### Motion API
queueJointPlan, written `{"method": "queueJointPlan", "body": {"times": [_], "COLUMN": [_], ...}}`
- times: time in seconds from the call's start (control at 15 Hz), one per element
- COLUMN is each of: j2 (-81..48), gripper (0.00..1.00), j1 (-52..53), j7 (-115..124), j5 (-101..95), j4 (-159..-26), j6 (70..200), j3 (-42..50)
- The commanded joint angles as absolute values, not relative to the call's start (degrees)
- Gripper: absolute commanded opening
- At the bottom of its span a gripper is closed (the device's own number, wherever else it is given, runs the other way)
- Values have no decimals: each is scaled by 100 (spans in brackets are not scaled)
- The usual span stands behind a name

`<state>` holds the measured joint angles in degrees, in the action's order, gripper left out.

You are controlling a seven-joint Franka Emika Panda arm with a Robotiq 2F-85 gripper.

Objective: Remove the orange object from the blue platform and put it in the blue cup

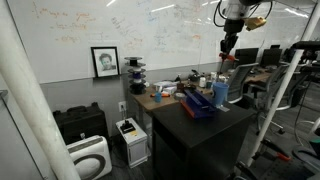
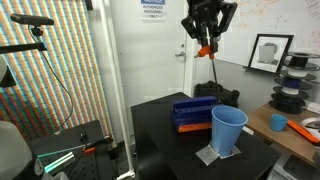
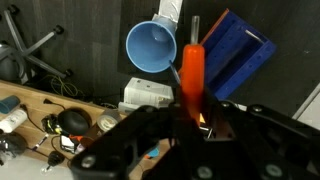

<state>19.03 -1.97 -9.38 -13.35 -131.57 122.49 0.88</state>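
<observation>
Next, my gripper should lower and shift the orange object toward the blue cup's opening, as the object still hangs high on the cup's platform side.
My gripper (image 2: 205, 38) hangs high above the black table (image 2: 160, 135), shut on the orange object (image 2: 204, 50). A thin dark shaft hangs down from the orange object. In the wrist view the orange object (image 3: 192, 72) stands up between my fingers (image 3: 195, 115). Far below lie the blue cup (image 3: 152, 47), upright with its mouth open, and the dark-blue platform (image 3: 235, 55) beside it. Both exterior views show the cup (image 2: 228, 130) (image 1: 220, 93) at the table's edge next to the platform (image 2: 193, 108) (image 1: 197, 105). The gripper (image 1: 230, 45) is above and apart from both.
A cluttered wooden desk (image 2: 295, 135) with a small blue cup and spools stands beside the table. A white box (image 1: 130, 135) and dark cases sit on the floor. A tripod and a coloured screen (image 2: 50, 70) stand on the far side.
</observation>
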Motion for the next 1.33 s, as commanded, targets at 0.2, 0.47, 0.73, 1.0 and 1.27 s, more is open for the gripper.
{"method": "queueJointPlan", "body": {"times": [0.2, 0.47, 0.73, 1.0, 1.27], "j2": [1455, 1168, 1052, 1205, 1467], "gripper": [13, 48, 77, 100, 100], "j1": [-430, -486, -471, -391, -268], "j7": [-442, -321, -351, -502, -360], "j5": [-1560, -1591, -1474, -1189, -1007], "j4": [-13182, -13126, -13013, -12851, -12665], "j6": [12410, 12572, 12572, 12372, 12086], "j3": [172, 222, 265, 259, 142]}}
